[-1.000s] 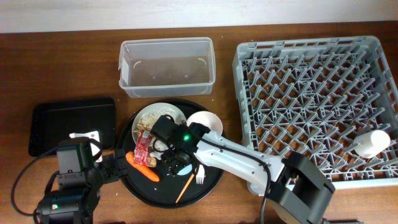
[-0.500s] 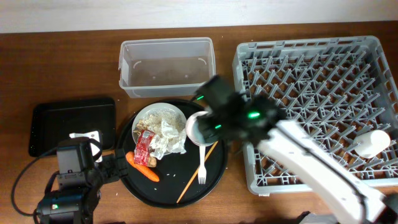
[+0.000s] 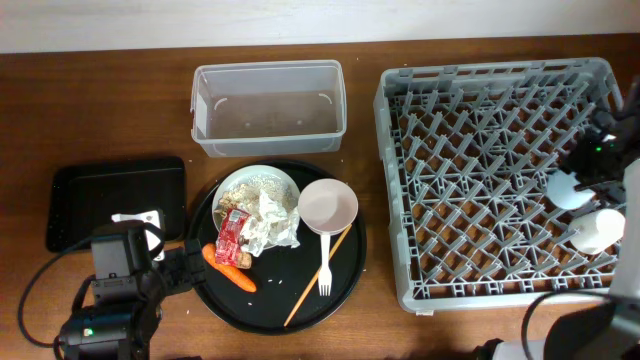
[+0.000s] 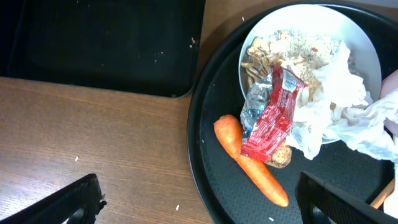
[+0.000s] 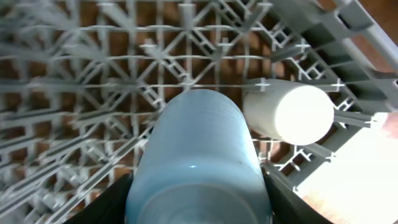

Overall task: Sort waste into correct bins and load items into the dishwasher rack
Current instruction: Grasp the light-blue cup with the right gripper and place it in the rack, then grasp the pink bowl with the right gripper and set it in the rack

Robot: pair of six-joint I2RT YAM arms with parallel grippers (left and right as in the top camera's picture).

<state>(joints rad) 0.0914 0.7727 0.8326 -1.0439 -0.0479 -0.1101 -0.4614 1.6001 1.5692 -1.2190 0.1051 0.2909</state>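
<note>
My right gripper is above the open rack spot beside the white cup [image 3: 597, 229]. It should lower the light blue cup [image 3: 563, 189] among the rack's wires and let go of it there.
My right gripper [image 3: 592, 168] is shut on the light blue cup [image 3: 563, 189] and holds it over the right side of the grey dishwasher rack [image 3: 470, 150], next to the white cup [image 3: 597, 229]. In the right wrist view the blue cup [image 5: 199, 155] fills the space between my fingers [image 5: 199, 202], with the white cup [image 5: 289, 115] beside it. My left gripper [image 4: 199, 205] is open and empty near the orange carrot [image 4: 252, 163], red wrapper [image 4: 273, 112] and tissues [image 4: 339, 106] on the white plate [image 3: 250, 185]. The pink bowl [image 3: 328, 204], fork [image 3: 323, 275] and chopstick [image 3: 312, 278] lie on the round tray.
The clear tub [image 3: 268, 108] stands at the back, left of the rack. The shallow black tray [image 3: 115, 195] lies at the left, above my left arm. The large round black tray [image 3: 345, 285] holds the plate, bowl and waste in the middle.
My right arm has swung from over the round tray across to the rack's right side, carrying the blue cup. The plate and bowl are now uncovered. The left arm has not moved.
</note>
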